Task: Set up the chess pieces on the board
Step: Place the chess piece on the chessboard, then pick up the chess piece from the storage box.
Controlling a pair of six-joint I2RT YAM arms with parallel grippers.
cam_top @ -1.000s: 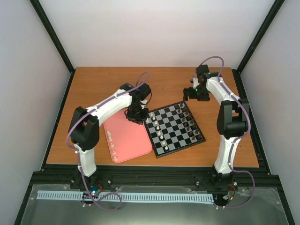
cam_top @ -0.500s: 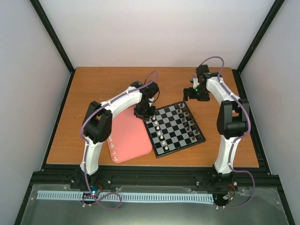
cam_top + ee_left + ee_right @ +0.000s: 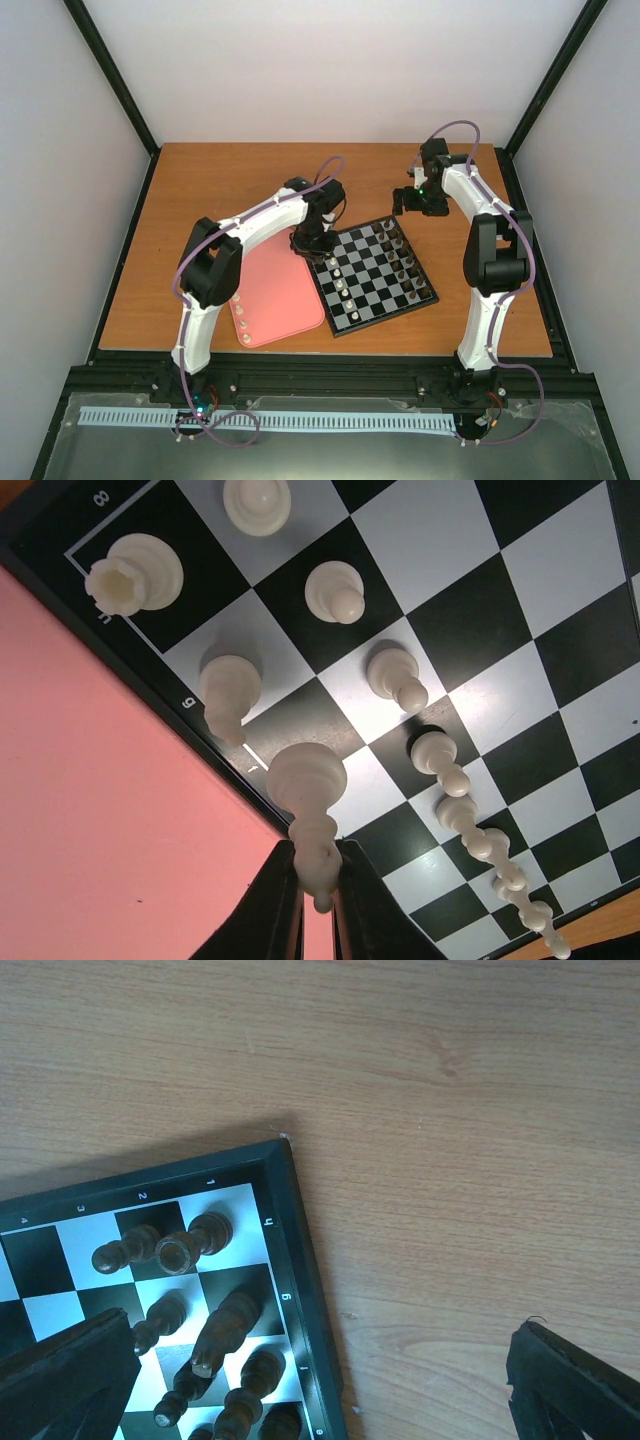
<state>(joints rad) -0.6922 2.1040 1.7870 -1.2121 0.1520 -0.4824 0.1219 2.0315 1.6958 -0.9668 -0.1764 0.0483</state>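
I should next lower the cream chess piece in my left gripper onto the empty dark square below, beside the back-row piece. Then I should let go of the cream piece's top.
My left gripper is shut on the top of a cream chess piece, which hangs over the left rim of the board near its far-left corner. On the board below stand a cream rook in the corner, a back-row piece and a row of cream pawns. Several more cream pieces lie on the pink tray. My right gripper hovers open and holds nothing, above the board's far-right corner; its fingers are spread wide.
The pink tray lies against the board's left side, directly under my left wrist. Dark brown pieces fill the board's right rows. Bare wooden table lies beyond the board's far corner.
My left gripper has carried the cream piece right, from over the tray's far edge to the board's left rim. The right arm has not moved.
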